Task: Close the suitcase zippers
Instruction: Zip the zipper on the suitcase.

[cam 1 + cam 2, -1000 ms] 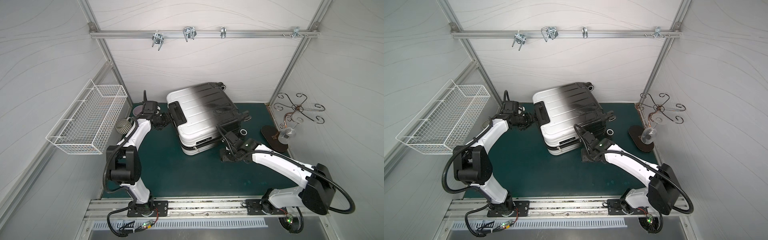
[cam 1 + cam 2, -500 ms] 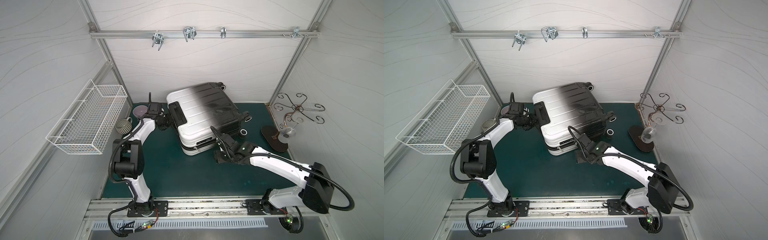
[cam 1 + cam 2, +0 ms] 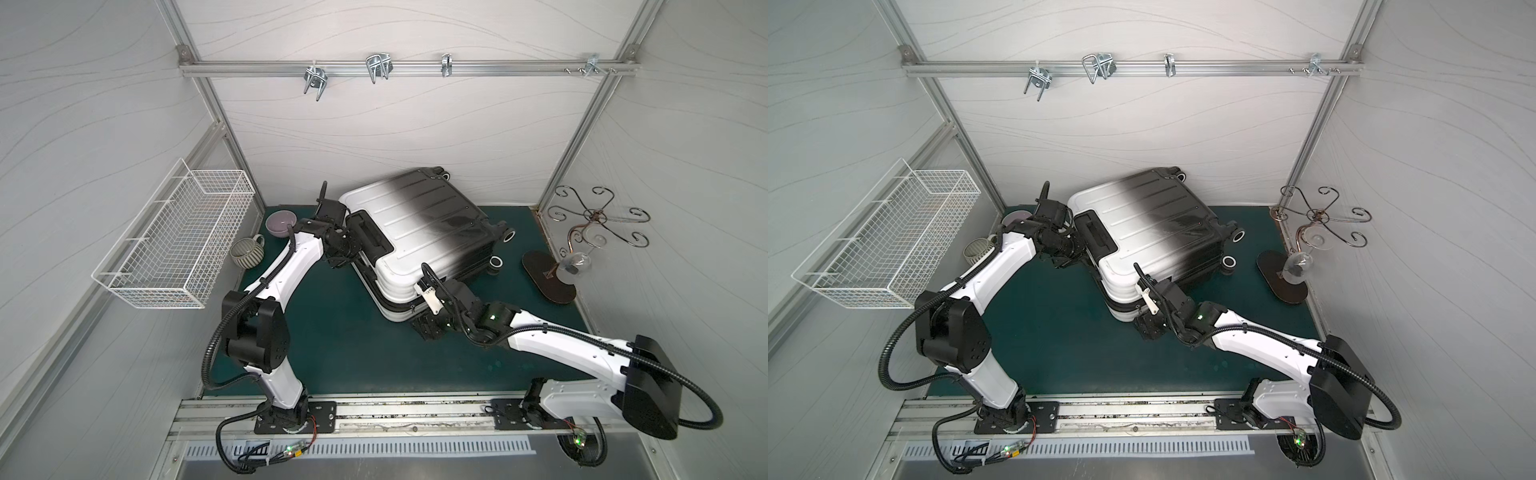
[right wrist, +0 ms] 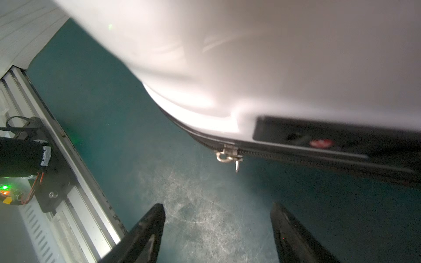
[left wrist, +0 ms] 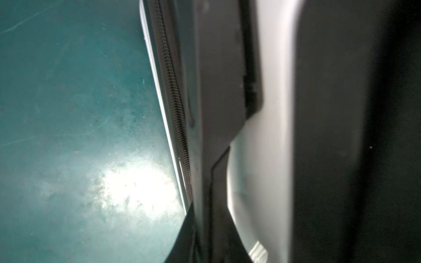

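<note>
The silvery pull (image 4: 229, 157) hangs from the seam just beyond my right gripper's open fingers. Next, they turn outward, advance to the seam and close around it.
The suitcase (image 3: 419, 224) (image 3: 1150, 220) lies flat on the green mat, its ribbed shell fading from white to black. Its black zipper track (image 5: 175, 102) runs along the seam. My left gripper (image 3: 347, 255) (image 5: 205, 239) is closed around the handle on the case's left side. My right gripper (image 3: 424, 328) (image 4: 217, 206) stands open low at the case's front white corner. The silvery zipper pulls (image 4: 229, 156) hang from the seam just beyond its fingertips, apart from them.
A white wire basket (image 3: 178, 249) hangs on the left wall. A purple bowl (image 3: 281, 222) and a ribbed mug (image 3: 247, 253) sit behind the left arm. A metal stand with a glass bulb (image 3: 582, 245) is at the right. The base rail (image 3: 374, 415) runs along the front.
My left gripper moved in against the suitcase's side and shut around the handle. My right gripper opened wider and slid a little toward the front corner.
</note>
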You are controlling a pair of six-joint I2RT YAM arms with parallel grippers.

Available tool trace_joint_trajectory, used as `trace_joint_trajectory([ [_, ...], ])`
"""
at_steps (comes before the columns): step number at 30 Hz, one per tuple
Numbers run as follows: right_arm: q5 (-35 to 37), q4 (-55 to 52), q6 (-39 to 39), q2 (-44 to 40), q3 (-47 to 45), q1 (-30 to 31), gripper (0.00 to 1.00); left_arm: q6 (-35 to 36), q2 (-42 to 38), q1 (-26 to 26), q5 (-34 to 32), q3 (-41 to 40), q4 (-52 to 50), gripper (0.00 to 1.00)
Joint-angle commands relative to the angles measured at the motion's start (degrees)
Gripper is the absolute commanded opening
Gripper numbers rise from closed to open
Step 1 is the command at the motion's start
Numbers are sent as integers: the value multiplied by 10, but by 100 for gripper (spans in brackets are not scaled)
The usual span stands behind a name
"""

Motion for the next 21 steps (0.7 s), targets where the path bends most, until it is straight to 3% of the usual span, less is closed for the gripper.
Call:
trace_joint_trajectory([
  [1,15,60,-2,25,5,-2,71,38,-43,-19,60,67,54,0],
  [7,108,209,76,90,-41,2,57,35,-41,-30,56,55,57,0],
  [10,163,268,96,108,-47,2,56,34,-49,-35,50,38,60,0],
  [18,216,334,82,147,-38,10,54,36,-58,-44,50,12,65,0],
  [21,224,376,71,150,-46,15,48,31,-62,-45,49,-2,75,0],
])
